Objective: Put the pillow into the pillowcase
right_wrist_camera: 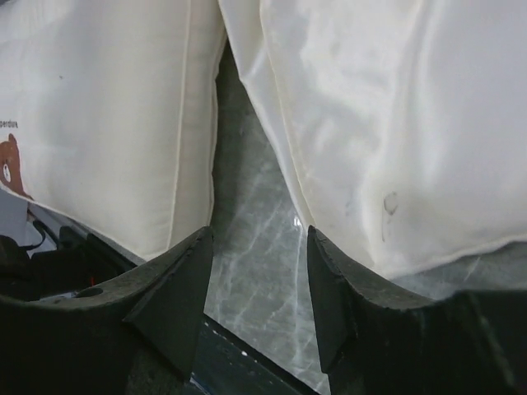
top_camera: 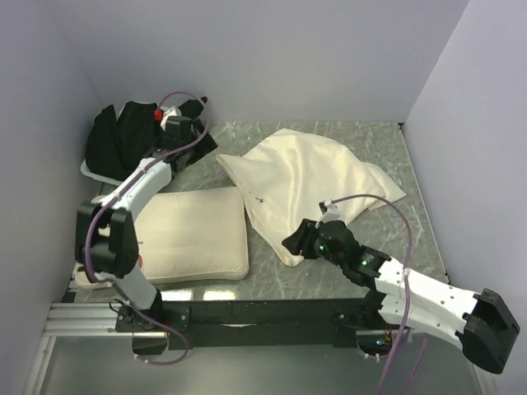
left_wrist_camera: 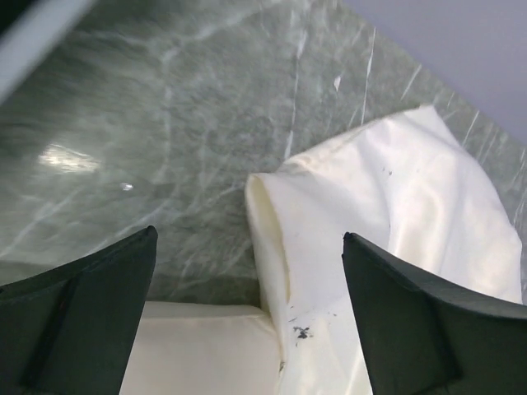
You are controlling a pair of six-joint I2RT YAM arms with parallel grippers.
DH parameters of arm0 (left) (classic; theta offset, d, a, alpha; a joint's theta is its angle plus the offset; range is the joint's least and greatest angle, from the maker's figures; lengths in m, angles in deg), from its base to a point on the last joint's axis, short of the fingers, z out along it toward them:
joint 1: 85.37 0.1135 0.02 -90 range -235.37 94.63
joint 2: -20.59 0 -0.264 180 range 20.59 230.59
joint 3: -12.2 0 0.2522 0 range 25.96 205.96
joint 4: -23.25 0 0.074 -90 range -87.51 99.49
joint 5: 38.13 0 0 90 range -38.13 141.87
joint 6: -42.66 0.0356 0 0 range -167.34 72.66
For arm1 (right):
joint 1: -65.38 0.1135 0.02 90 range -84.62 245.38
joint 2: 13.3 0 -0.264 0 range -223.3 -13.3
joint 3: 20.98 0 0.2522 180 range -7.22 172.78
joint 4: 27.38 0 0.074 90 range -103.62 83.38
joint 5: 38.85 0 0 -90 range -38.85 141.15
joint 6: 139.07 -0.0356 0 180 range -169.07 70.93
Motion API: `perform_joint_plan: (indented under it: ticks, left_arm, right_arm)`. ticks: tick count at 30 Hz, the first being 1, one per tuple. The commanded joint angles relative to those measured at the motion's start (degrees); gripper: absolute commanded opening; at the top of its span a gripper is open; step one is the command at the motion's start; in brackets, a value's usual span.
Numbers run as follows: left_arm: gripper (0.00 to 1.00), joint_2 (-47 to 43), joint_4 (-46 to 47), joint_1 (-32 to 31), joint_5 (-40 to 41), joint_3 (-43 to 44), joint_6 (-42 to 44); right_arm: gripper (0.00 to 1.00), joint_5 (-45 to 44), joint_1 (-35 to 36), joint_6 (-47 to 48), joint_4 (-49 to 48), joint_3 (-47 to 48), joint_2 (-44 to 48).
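My left gripper hovers beyond the pillow's far edge, so next it should come back, toward the pillowcase (top_camera: 313,177), and down onto the middle (top_camera: 243,230) of the pillow's edge by the pillowcase.
The pillow (top_camera: 193,234) lies flat at the near left of the table, a padded cream cushion; the right wrist view shows its seamed side (right_wrist_camera: 115,123) and a bit of the brown bear (right_wrist_camera: 10,164). The pillowcase (top_camera: 313,177), limp wrinkled cream cloth, is spread at centre right, one edge next to the pillow. My left gripper (top_camera: 191,136) hovers at the back left, open, with the pillowcase's corner (left_wrist_camera: 395,197) and the pillow's edge (left_wrist_camera: 206,346) below it. Close to the pillowcase's near corner (right_wrist_camera: 387,123), my right gripper (top_camera: 290,247) is open over bare table, holding nothing.
A bundle of black cloth (top_camera: 123,136) is heaped in the back left corner. White walls close in the left, back and right. The green marbled table (top_camera: 329,271) ends at a black rail (top_camera: 247,313) in front.
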Motion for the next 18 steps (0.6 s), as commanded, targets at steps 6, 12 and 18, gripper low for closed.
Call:
perform_joint_plan:
  ticks: [6,12,18]
  left_arm:
    - [0.99,-11.63,-3.3,-4.65,12.27,-10.77,3.29]
    - [0.99,-12.43,-9.88,-20.29,25.19,-14.2,3.13]
    - [0.99,-10.86,-14.09,-31.37,30.81,-16.15,1.45]
  right_arm:
    - [0.57,-2.47,0.26,9.24,2.33,13.53,-14.53]
    - [0.57,-4.67,-0.09,11.88,4.25,22.23,-25.0]
    - [0.57,-1.34,-4.38,12.06,2.41,22.16,-26.68]
